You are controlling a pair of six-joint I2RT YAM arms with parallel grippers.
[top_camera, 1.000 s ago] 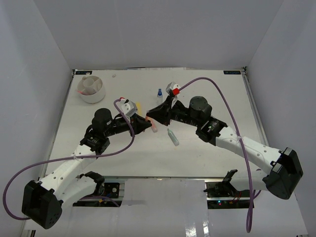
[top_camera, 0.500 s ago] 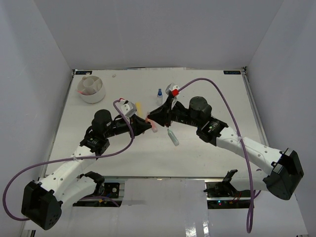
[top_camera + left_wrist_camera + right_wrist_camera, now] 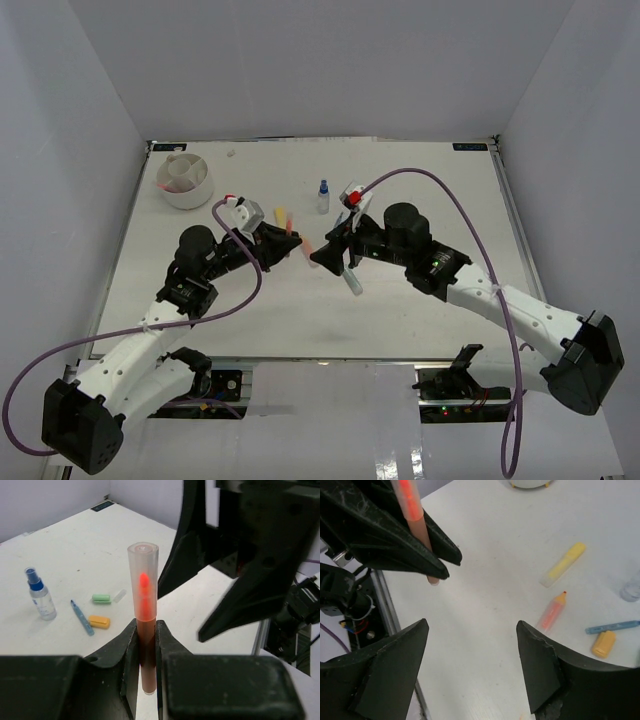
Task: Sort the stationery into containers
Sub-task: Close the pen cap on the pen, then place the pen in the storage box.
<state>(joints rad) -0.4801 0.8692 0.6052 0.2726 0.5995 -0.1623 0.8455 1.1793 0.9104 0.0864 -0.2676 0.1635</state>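
I will move my left gripper outward and to the left in the top view, over the container section holding something pink [image 3: 169, 181], to let go of the marker, because the marker is upright.
My left gripper [image 3: 145, 626] is shut on an orange-pink marker [image 3: 143, 587] with a clear cap, holding it upright above the table. In the top view this gripper [image 3: 287, 238] is left of centre. My right gripper [image 3: 471, 629] is open and holds nothing. It faces the held marker [image 3: 414, 507] from a short way off, and in the top view it [image 3: 322, 252] is just right of the left one. The white divided container [image 3: 187, 180] stands at the far left. A yellow marker [image 3: 563, 564] and an orange marker [image 3: 552, 611] lie on the table.
A blue-capped clear bottle [image 3: 322, 197] stands behind the grippers. Near it lie a blue pen [image 3: 81, 618], a yellow eraser [image 3: 99, 622] and a green piece [image 3: 101, 598]. A teal marker [image 3: 352, 280] lies under the right arm. White walls enclose the table.
The right gripper has opened, let go of the marker and drawn back to the right. The left gripper, still shut on the marker, has risen and shifted slightly left.
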